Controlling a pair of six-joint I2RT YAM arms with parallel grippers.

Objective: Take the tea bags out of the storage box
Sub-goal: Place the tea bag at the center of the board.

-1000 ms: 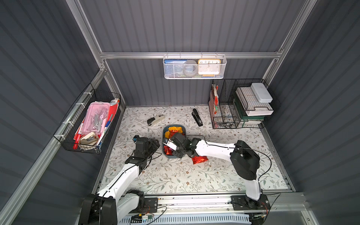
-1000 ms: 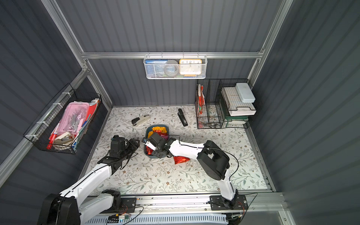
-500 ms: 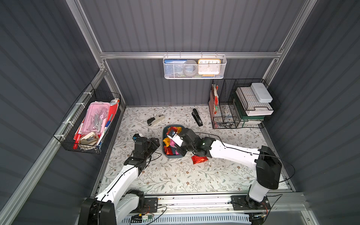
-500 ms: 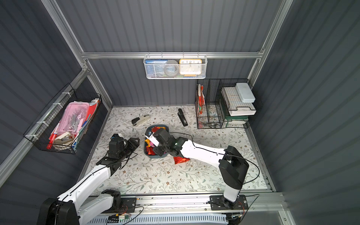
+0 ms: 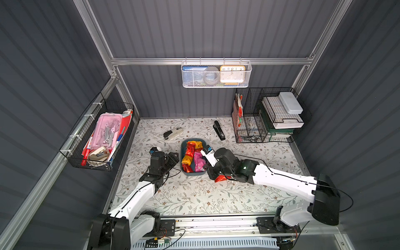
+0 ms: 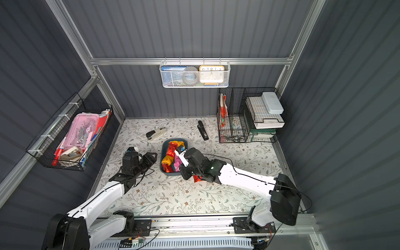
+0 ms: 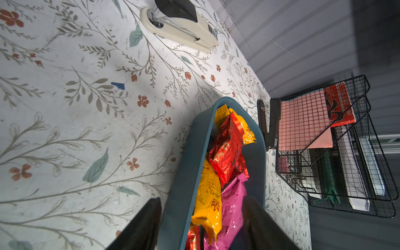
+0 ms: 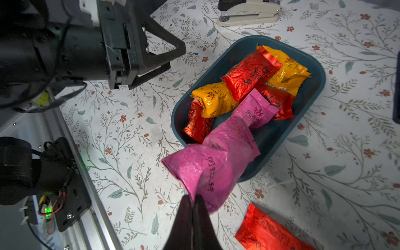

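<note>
The pink corner will be released by my right gripper next, on the bare tabletop below the gripper, outward of the red tea bag. The gripper will lower away from the box (image 5: 182,151) to do that.
The teal storage box (image 5: 182,151) (image 8: 313,93) sits mid-table, holding several red, orange-yellow and pink tea bags (image 5: 191,151) (image 8: 249,73). My right gripper (image 8: 192,200) is shut on the corner of a magenta pink tea bag (image 8: 212,164) (image 5: 198,164). That bag hangs above the box's near corner. Another pink tea bag (image 8: 255,110) lies behind it inside the box. One red tea bag (image 5: 220,178) (image 8: 270,229) lies on the table beside the box, under the right wrist. My left gripper (image 5: 174,157) (image 7: 201,200) is open, just left of the box wall (image 7: 188,162).
A beige stapler (image 5: 173,133) and a black stapler (image 5: 219,129) lie behind the box. A black wire rack (image 5: 259,121) stands at the back right. A black wire basket (image 5: 97,138) hangs on the left wall and a white mesh basket (image 5: 216,75) on the back rail.
The right arm has drawn back from the box toward the front right, with the pink tea bag in its gripper. The left arm has stayed put.
</note>
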